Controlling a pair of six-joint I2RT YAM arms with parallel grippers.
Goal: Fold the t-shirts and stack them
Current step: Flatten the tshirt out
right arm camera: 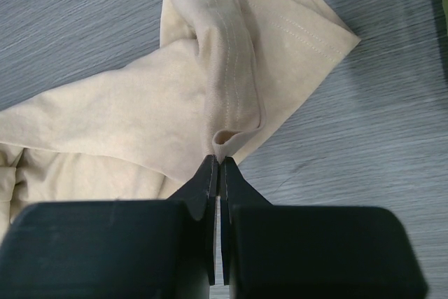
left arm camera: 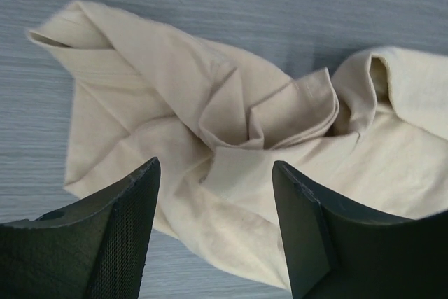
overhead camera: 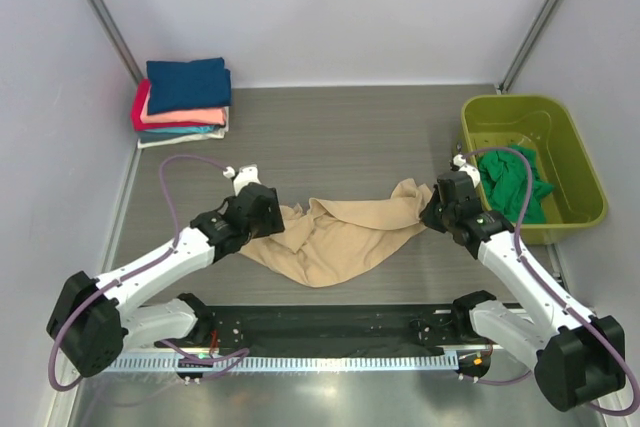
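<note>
The bare tabletop by the back wall (overhead camera: 374, 109) is outward of my right gripper. My right gripper will next lift, carry the pinched fold of the t-shirt outward, then lower it and let go.
A tan beige t-shirt (overhead camera: 340, 237) lies crumpled in the middle of the table. It also shows in the left wrist view (left arm camera: 210, 138) and the right wrist view (right arm camera: 210, 96). My left gripper (left arm camera: 213, 173) is open over its left part, fingers apart above the cloth, holding nothing. My right gripper (right arm camera: 217, 162) is shut on a pinched fold of the tan t-shirt at its right end. A stack of folded t-shirts (overhead camera: 185, 99), navy on top, coral and teal below, red at the side, sits at the back left. An emerald green t-shirt (overhead camera: 512, 182) lies bunched in the tub.
A lime-green plastic tub (overhead camera: 570, 147) stands at the right edge of the table. Grey walls enclose the back and both sides. A black rail (overhead camera: 330, 332) with the arm bases runs along the near edge.
</note>
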